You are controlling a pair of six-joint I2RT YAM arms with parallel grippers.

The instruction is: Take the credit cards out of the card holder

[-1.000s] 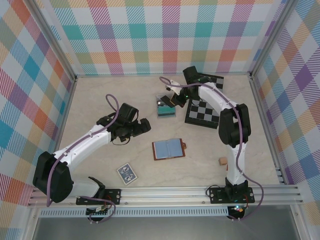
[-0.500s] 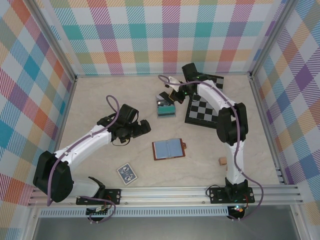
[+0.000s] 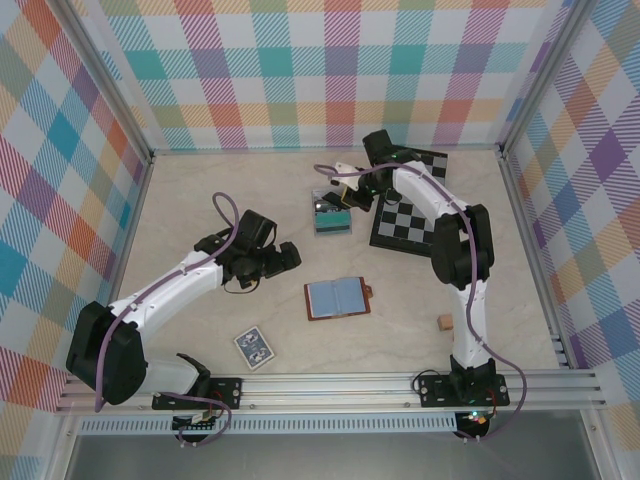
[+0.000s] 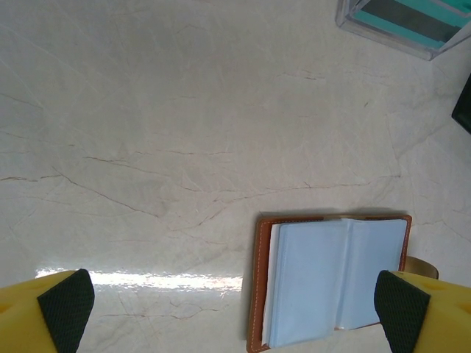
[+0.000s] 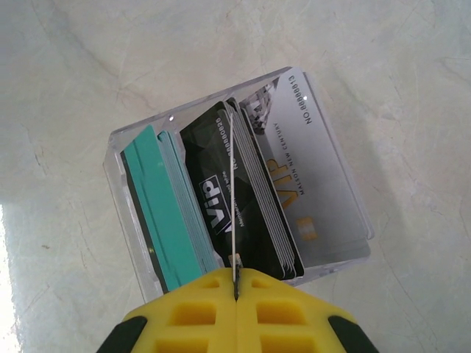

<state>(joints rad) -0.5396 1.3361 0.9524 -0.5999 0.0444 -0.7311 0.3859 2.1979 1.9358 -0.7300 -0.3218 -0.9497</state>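
The credit card (image 5: 232,198) still hangs over the black VIP card, so my right gripper should next move down toward the gap beside the teal cards to release it.
The card holder (image 3: 337,298) lies open on the table, brown leather around pale blue pockets (image 4: 331,283). My left gripper (image 3: 290,255) hovers to its left, open and holding nothing (image 4: 234,305). My right gripper (image 3: 340,195) is shut (image 5: 236,283) on a thin credit card (image 5: 232,198) seen edge-on. It holds this card over a clear box (image 5: 118,158). In the box stand a black VIP card (image 5: 210,202), a silver VIP card (image 5: 309,184) and teal cards (image 5: 158,213).
A chessboard (image 3: 405,225) lies right of the clear box (image 3: 333,215). A blue patterned card deck (image 3: 254,347) rests near the front left. A small wooden block (image 3: 446,323) sits front right. Plaid walls enclose the table.
My right gripper has shifted slightly left over the clear box with the card in it. The left arm has hardly moved.
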